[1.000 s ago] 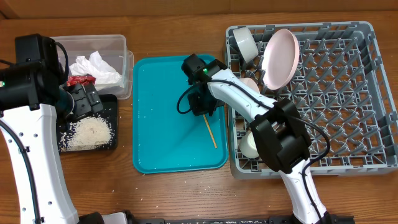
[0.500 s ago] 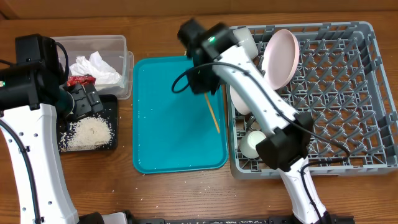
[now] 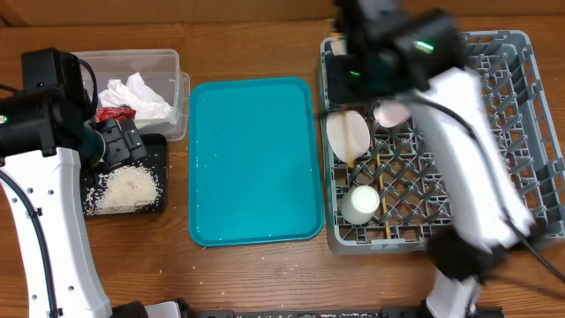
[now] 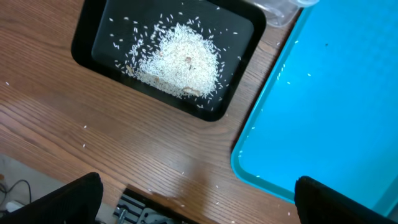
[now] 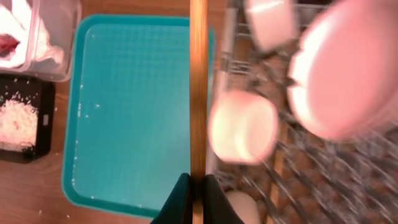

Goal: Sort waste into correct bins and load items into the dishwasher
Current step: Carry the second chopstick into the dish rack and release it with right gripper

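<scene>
I should next move my right gripper back, to the right in the overhead view, and down beside the second chopstick, as the rack's rows there remain empty.
My right gripper (image 5: pixel 198 194) is shut on a thin wooden chopstick (image 5: pixel 198 87) that runs straight up the right wrist view. The right arm (image 3: pixel 402 44) is raised and blurred over the grey dish rack (image 3: pixel 530 132). A second chopstick (image 3: pixel 382 185), a white bowl (image 3: pixel 348 134), a small white cup (image 3: pixel 360 203) and part of a pink plate (image 3: pixel 389 113) are in the rack. My left gripper (image 4: pixel 196 196) is open and empty above the bare wood beside the black tray (image 4: pixel 87 37), which holds rice scraps (image 4: pixel 180 59).
The clear tub (image 3: pixel 168 62) at the back left holds the white napkin (image 3: pixel 137 93) and the red wrapper (image 3: pixel 113 113). The teal serving tray (image 3: pixel 256 159) lies between the bins and the rack. Loose rice grains dot the wood.
The right gripper lifted the chopstick off the teal tray and swung up and right over the rack. The left arm has not moved.
</scene>
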Available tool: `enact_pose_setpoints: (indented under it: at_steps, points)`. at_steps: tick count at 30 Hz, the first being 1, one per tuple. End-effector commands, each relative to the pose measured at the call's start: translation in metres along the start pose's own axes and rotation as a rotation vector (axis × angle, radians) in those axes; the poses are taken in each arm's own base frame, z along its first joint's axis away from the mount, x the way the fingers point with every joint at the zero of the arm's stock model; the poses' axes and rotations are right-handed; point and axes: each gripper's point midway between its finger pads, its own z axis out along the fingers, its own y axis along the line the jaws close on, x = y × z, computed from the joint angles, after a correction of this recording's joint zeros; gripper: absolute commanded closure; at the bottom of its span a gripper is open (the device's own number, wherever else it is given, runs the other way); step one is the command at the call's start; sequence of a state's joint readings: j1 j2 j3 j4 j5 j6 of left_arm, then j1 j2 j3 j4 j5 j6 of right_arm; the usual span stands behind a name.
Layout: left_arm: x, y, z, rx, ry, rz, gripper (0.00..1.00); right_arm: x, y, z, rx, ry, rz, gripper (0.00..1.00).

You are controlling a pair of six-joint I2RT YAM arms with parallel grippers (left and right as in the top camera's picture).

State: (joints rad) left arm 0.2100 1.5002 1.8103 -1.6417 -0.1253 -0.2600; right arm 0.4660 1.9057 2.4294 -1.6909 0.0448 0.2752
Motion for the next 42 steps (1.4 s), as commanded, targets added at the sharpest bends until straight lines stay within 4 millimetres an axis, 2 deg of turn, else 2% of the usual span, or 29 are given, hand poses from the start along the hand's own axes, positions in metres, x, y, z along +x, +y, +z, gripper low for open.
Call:
enact_pose_setpoints:
  at_steps: [1, 3, 4, 8, 12, 15, 19, 28, 33, 39, 40, 41, 42]
  points:
    - [-0.001, 0.001, 0.002, -0.013, 0.002, -0.008, 0.00, 0.030, -0.051, -0.035, 0.124, -0.038, 0.118, 0.96]
    - [-0.001, 0.001, 0.002, -0.013, 0.002, -0.008, 0.00, 0.048, -0.067, -0.031, 0.161, 0.004, 0.156, 0.96]
    - [-0.001, 0.001, 0.002, -0.013, 0.003, -0.008, 0.00, 0.063, -0.079, -0.022, 0.189, 0.055, 0.184, 0.96]
    - [-0.001, 0.001, 0.002, -0.013, 0.003, -0.008, 0.00, 0.091, -0.103, 0.013, 0.253, 0.182, 0.227, 0.96]
    - [-0.001, 0.001, 0.002, -0.013, 0.002, -0.008, 0.00, 0.104, -0.121, 0.061, 0.279, 0.225, 0.264, 0.96]
    - [-0.001, 0.002, 0.002, -0.014, 0.003, -0.009, 0.00, 0.111, -0.132, 0.083, 0.294, 0.244, 0.288, 0.96]
    - [-0.001, 0.000, 0.002, -0.012, 0.002, -0.004, 0.00, 0.115, -0.135, 0.092, 0.298, 0.255, 0.287, 0.96]
    - [-0.001, 0.000, 0.002, -0.011, 0.002, -0.002, 0.00, 0.106, -0.135, 0.095, 0.287, 0.219, 0.279, 0.96]
    - [-0.001, 0.000, 0.002, -0.011, 0.002, -0.002, 0.00, 0.098, -0.133, 0.101, 0.257, 0.201, 0.104, 0.96]
    - [-0.001, 0.000, 0.002, -0.011, 0.001, -0.002, 0.00, 0.105, -0.136, 0.114, 0.256, 0.217, 0.073, 0.96]
    - [-0.001, 0.000, 0.002, -0.012, 0.002, -0.002, 0.00, 0.107, -0.136, 0.115, 0.257, 0.224, 0.073, 0.95]
    - [-0.001, 0.000, 0.002, -0.011, 0.002, -0.002, 0.00, 0.109, -0.136, 0.116, 0.258, 0.231, 0.072, 0.83]
    - [-0.001, 0.000, 0.002, -0.011, 0.002, -0.002, 0.00, 0.110, -0.136, 0.116, 0.258, 0.234, 0.073, 0.63]
